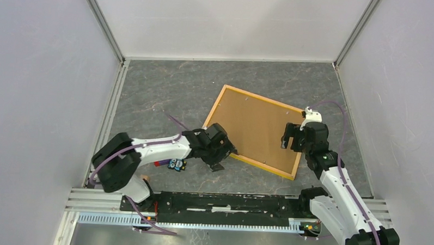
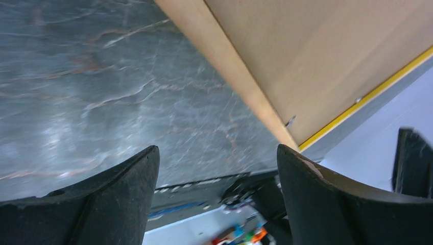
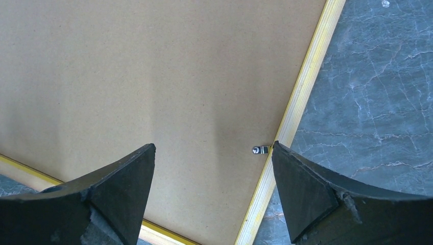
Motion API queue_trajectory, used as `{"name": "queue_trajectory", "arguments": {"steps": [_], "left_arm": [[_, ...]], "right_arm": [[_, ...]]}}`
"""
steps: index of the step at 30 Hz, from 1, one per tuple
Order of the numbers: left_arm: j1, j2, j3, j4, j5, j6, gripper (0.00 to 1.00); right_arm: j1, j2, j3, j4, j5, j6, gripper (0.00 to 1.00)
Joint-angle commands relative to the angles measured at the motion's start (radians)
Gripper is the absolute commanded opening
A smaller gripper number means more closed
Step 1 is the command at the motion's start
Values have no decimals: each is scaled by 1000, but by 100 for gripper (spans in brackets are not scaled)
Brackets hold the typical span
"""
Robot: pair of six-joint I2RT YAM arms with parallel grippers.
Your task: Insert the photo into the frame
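The left gripper's fingers hang over bare table, so it should move outward and down to close astride the near border of the frame.
The frame [image 1: 267, 169], with its thin yellow-orange border, lies flat and tilted on the grey table. A brown hardboard backing panel [image 1: 253, 124] fills it. The photo is hidden. My left gripper [image 1: 225, 159] is open beside the frame's near-left edge with nothing between its fingers. In the left wrist view the left gripper [image 2: 217, 153] hangs over bare table, with the frame's edge [image 2: 230, 66] to its upper right. My right gripper [image 1: 290, 144] is open over the frame's right side. In the right wrist view it [image 3: 213, 148] straddles the panel [image 3: 153, 76] and the border [image 3: 301, 97].
A small metal turn clip [image 3: 260, 150] sits on the frame's right border by my right finger. White enclosure walls [image 1: 52, 95] surround the marbled grey table [image 1: 167, 93]. A black and silver rail [image 1: 228, 210] runs along the near edge between the arm bases.
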Motion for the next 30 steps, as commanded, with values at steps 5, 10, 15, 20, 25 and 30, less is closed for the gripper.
{"name": "queue_trajectory", "arguments": {"steps": [5, 10, 15, 20, 25, 30], "left_arm": [[-81, 260, 125, 220, -19, -450, 85], [-96, 352, 163, 216, -49, -512, 72], [-97, 351, 146, 150, -79, -518, 36], [-68, 347, 206, -22, -118, -398, 12], [-3, 353, 322, -251, -206, -86, 2], [161, 344, 318, -218, -118, 337, 2]], "right_arm": [[-2, -83, -11, -26, 56, 3, 89], [-2, -87, -8, -29, 42, 4, 89], [-3, -72, 1, -40, 45, 3, 89], [-2, -71, -8, -24, 41, 17, 89], [-2, -59, 1, -33, 47, 20, 88], [-3, -55, -3, -25, 52, 17, 88]]}}
